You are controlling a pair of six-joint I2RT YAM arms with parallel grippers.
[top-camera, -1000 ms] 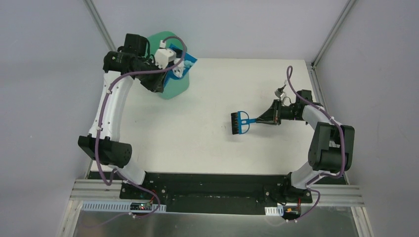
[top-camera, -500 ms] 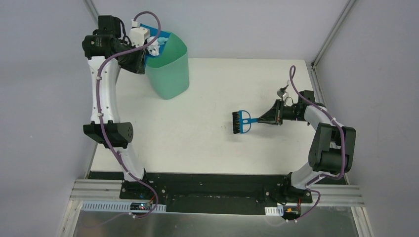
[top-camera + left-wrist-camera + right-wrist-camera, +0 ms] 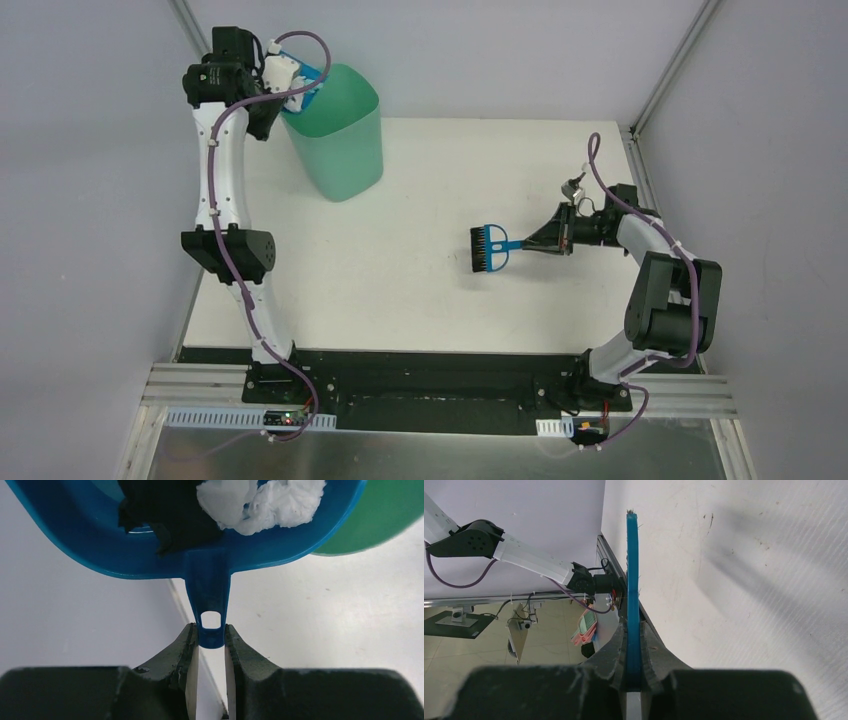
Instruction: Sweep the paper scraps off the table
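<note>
Next, my left gripper tips the scraps into the bin (image 3: 340,140), then comes back and down to release the dustpan on the bare part of the near tabletop.
My left gripper (image 3: 211,636) is shut on the handle of the blue dustpan (image 3: 100,550), raised at the rim of the mint-green bin (image 3: 340,140) at the table's far left; in the top view the gripper (image 3: 296,88) sits by the bin's left rim. White and black paper scraps (image 3: 260,502) lie in the pan. My right gripper (image 3: 634,645) is shut on the handle of the blue hand brush (image 3: 490,248), whose black bristles are held above the white table (image 3: 420,300) right of centre. No loose scraps show on the tabletop.
The bin (image 3: 385,525) stands at the far left of the table. Grey walls and metal frame posts close the table's back and sides. The black front edge (image 3: 430,360) carries both arm bases.
My left arm has lifted the dustpan up and to the left, from over the bin's mouth to its left rim. The right arm and brush have barely moved.
</note>
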